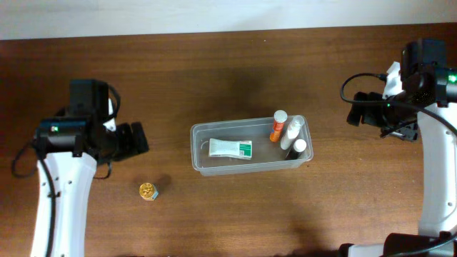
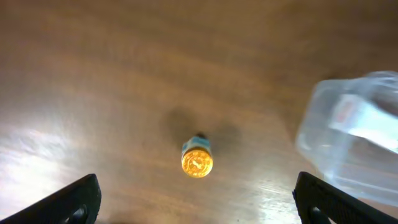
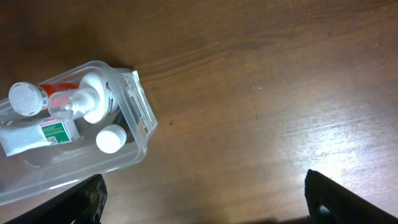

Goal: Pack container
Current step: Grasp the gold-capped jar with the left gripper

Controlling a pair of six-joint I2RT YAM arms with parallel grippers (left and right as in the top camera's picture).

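Note:
The small gold-capped bottle [image 1: 148,191] still stands outside the container [image 1: 200,163], so my left gripper will move down and back onto it, with its open fingers on both sides of the bottle.
The clear plastic container [image 1: 200,163] sits mid-table and holds a white and green tube [image 1: 230,148], an orange bottle [image 1: 277,126] and two white-capped bottles [image 1: 293,130]. It also shows in the right wrist view [image 3: 134,99] and, blurred, in the left wrist view [image 2: 348,134]. A small gold-capped bottle [image 1: 148,191] stands on the table left of the container, centred in the left wrist view [image 2: 197,159]. My left gripper [image 2: 199,202] is open and empty above it. My right gripper [image 3: 205,199] is open and empty, right of the container.
The brown wooden table [image 1: 235,64] runs to a pale wall at the back. Cables hang from the right arm [image 1: 357,93] at the far right.

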